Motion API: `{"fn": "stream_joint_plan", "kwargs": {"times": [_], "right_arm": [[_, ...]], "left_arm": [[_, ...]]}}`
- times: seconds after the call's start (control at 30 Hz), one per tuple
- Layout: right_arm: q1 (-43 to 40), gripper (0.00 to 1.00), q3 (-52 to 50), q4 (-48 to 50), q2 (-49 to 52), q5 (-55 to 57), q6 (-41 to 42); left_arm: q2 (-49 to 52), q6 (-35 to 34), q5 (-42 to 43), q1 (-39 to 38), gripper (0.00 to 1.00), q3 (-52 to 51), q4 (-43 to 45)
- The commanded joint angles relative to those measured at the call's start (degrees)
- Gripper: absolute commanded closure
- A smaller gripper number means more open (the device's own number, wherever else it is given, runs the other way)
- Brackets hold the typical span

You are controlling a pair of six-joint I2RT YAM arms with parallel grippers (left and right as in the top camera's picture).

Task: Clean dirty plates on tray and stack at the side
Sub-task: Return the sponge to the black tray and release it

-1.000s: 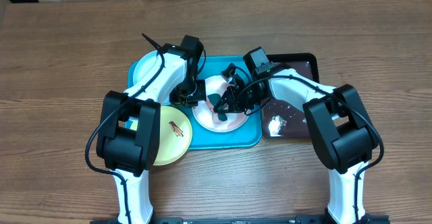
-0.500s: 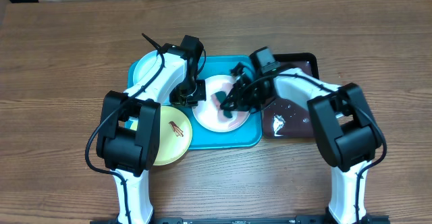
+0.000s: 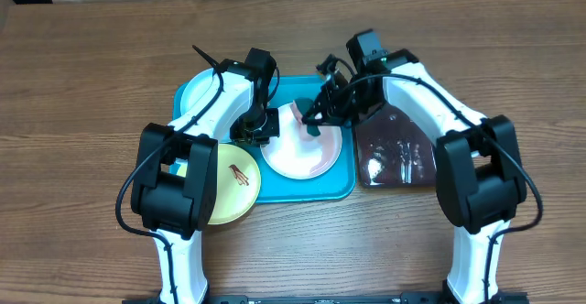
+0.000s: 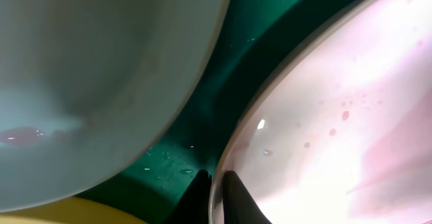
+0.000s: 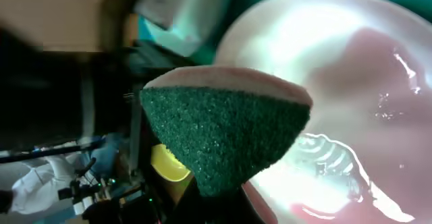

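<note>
My right gripper should first move off the white plate (image 3: 307, 157), then tilt fingers-down and lower, to get over the middle of the black tray beside the turquoise one.
The turquoise tray (image 3: 334, 187) holds a white plate (image 3: 307, 157), wet and streaked pink. My left gripper (image 3: 262, 128) pinches that plate's left rim; in the left wrist view its two dark fingers (image 4: 233, 198) straddle the rim of the white plate (image 4: 337, 116). My right gripper (image 3: 318, 121) is shut on a green scouring sponge (image 5: 223, 136), which hangs over the white plate's far rim. A mint-cyan plate (image 3: 194, 93) lies at the tray's left end. A yellow-green plate (image 3: 236, 180) with a brown smear overlaps the tray's front left corner.
A narrow black tray (image 3: 403, 153), wet and glossy, lies right of the turquoise one under my right arm. My left arm covers part of the mint and yellow-green plates. Bare wooden table (image 3: 92, 84) surrounds the trays.
My right gripper has carried the sponge from the white plate's middle back toward its far rim, and the arm is still over the black tray's back part. The left gripper has stayed on the rim.
</note>
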Motion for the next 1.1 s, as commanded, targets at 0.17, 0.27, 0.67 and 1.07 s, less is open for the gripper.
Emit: {"fn": "stream_joint_plan", "kwargs": {"times": [0.17,0.27,0.67,1.07], "right_arm": [[-8.7,0.96,3.7,-11.5,-6.7,18.7,-2.5],[-11.4,0.96,3.5,-15.7,-6.6,28.3,-2.5],[-11.1,0.96,-1.4,-17.1,-6.6,46.1,-2.4],[-11.0,0.7,-3.3,-11.7,-6.6,38.4,-2.4]], "left_arm": [[0.6,0.3,-0.4,-0.2,0.89,-0.6,0.0],[0.6,0.3,-0.4,-0.2,0.89,-0.6,0.1],[0.6,0.0,-0.4,-0.2,0.89,-0.6,0.5],[0.6,-0.1,-0.3,-0.3,0.88,-0.6,0.5]]}}
